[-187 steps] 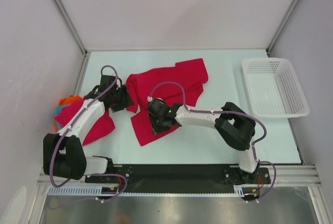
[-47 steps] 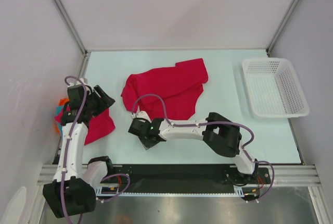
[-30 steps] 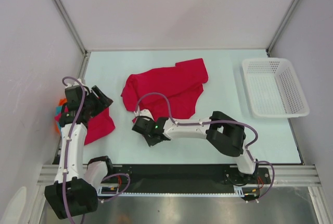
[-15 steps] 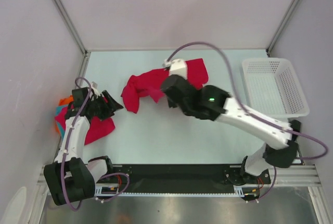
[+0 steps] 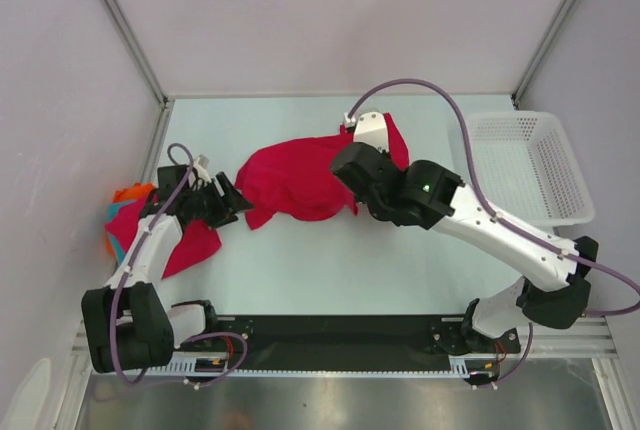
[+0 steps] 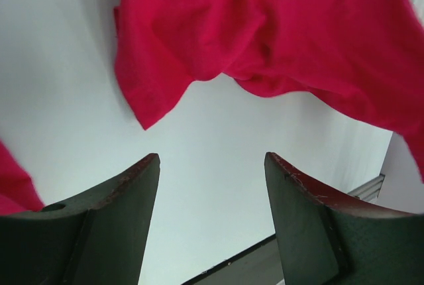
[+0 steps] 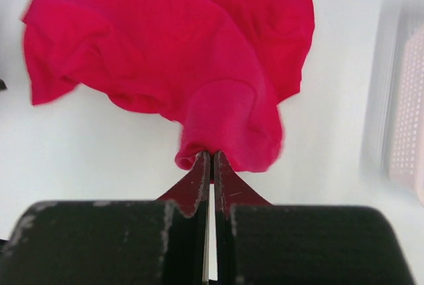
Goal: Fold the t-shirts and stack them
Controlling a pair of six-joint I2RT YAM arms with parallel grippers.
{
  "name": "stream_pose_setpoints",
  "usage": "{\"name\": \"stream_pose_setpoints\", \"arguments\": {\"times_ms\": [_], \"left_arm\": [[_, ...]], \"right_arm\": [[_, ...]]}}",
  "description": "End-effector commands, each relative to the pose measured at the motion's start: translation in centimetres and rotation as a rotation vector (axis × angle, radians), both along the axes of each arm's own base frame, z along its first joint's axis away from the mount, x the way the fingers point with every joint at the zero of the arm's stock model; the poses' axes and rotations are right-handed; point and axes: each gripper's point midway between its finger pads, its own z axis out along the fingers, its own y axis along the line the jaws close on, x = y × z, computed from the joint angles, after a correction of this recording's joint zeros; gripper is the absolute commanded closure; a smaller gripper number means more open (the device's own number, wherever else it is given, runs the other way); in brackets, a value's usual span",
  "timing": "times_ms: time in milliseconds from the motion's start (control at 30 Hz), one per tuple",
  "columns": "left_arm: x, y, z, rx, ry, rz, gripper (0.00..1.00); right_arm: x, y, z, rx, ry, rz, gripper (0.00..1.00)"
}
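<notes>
I will move my left gripper down to the right in the top view and close on the t-shirt's pointed corner (image 5: pixel 256 218) (image 6: pixel 147 105), since it lies free on the table.
A crimson t-shirt (image 5: pixel 295 178) lies bunched mid-table, its near edge pulled up and over itself. My right gripper (image 7: pixel 212 157) is shut on a pinch of that t-shirt (image 7: pixel 179 53), which hangs from the fingertips; in the top view the right wrist (image 5: pixel 362 165) hovers over the cloth's right part. My left gripper (image 6: pixel 212 160) stands open and empty, low over bare table, just short of the t-shirt's (image 6: pixel 265 26) left corner. In the top view the left gripper (image 5: pixel 236 212) sits beside that corner. A second crimson t-shirt (image 5: pixel 192 242) lies at the left on orange (image 5: pixel 131 192) and teal (image 5: pixel 111 216) garments.
A white mesh basket (image 5: pixel 575 218) stands at the right edge, blurred in the right wrist view (image 7: pixel 407 99). The enclosure walls and metal posts bound the table on three sides. The black base rail (image 5: pixel 340 330) runs along the near edge.
The right arm has lifted the t-shirt's near edge from low at the front and carried it back and right. The left gripper has moved right toward the shirt's left corner.
</notes>
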Motion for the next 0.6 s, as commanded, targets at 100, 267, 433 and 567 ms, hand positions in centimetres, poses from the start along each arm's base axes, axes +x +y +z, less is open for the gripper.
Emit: {"name": "stream_pose_setpoints", "arguments": {"times_ms": [100, 267, 433, 567], "left_arm": [[0.5, -3.0, -1.3, 0.012, 0.02, -0.081, 0.3], [0.7, -3.8, -1.9, 0.12, 0.064, -0.071, 0.3], [0.9, -3.7, -2.7, 0.262, 0.091, -0.036, 0.29], [1.1, -3.4, -3.6, 0.339, 0.119, -0.012, 0.29]], "right_arm": [[0.2, -1.8, 2.1, 0.032, -0.046, -0.038, 1.0], [0.5, -3.1, 3.1, 0.04, -0.066, -0.059, 1.0], [0.7, -4.8, 4.4, 0.054, -0.088, -0.086, 1.0], [0.6, -6.2, 4.5, 0.054, -0.091, -0.107, 1.0]]}}
